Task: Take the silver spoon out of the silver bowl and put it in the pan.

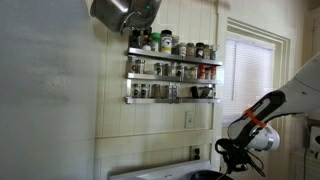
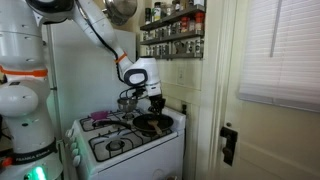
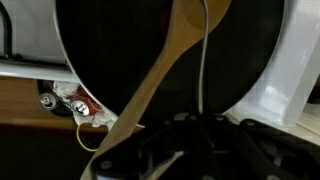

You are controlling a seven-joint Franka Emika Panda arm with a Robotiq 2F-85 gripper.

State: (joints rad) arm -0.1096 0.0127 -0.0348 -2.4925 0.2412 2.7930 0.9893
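My gripper moves down next and releases the silver spoon on the bare bottom of the pan beside the wooden spoon (image 3: 165, 60), since that open spot lies below it.
In the wrist view a black pan (image 3: 100, 40) fills the upper frame, with a wooden spoon (image 3: 165, 60) lying slanted across it. A thin silver spoon handle (image 3: 203, 60) runs straight down into my dark gripper (image 3: 198, 125), which looks shut on it above the pan. In an exterior view my gripper (image 2: 155, 104) hangs just over the pan (image 2: 152, 123) at the stove's back right. The silver bowl (image 2: 127, 101) stands to the left of the pan. My gripper also shows in an exterior view (image 1: 232, 158) at the lower right. The spoon's bowl end is hidden.
The white stove (image 2: 125, 140) has dark burner grates in front. Spice racks (image 1: 170, 70) hang on the wall above, and a metal pot (image 1: 120, 12) hangs higher up. A window with blinds (image 1: 250, 70) and a door (image 2: 270, 120) stand beside the stove.
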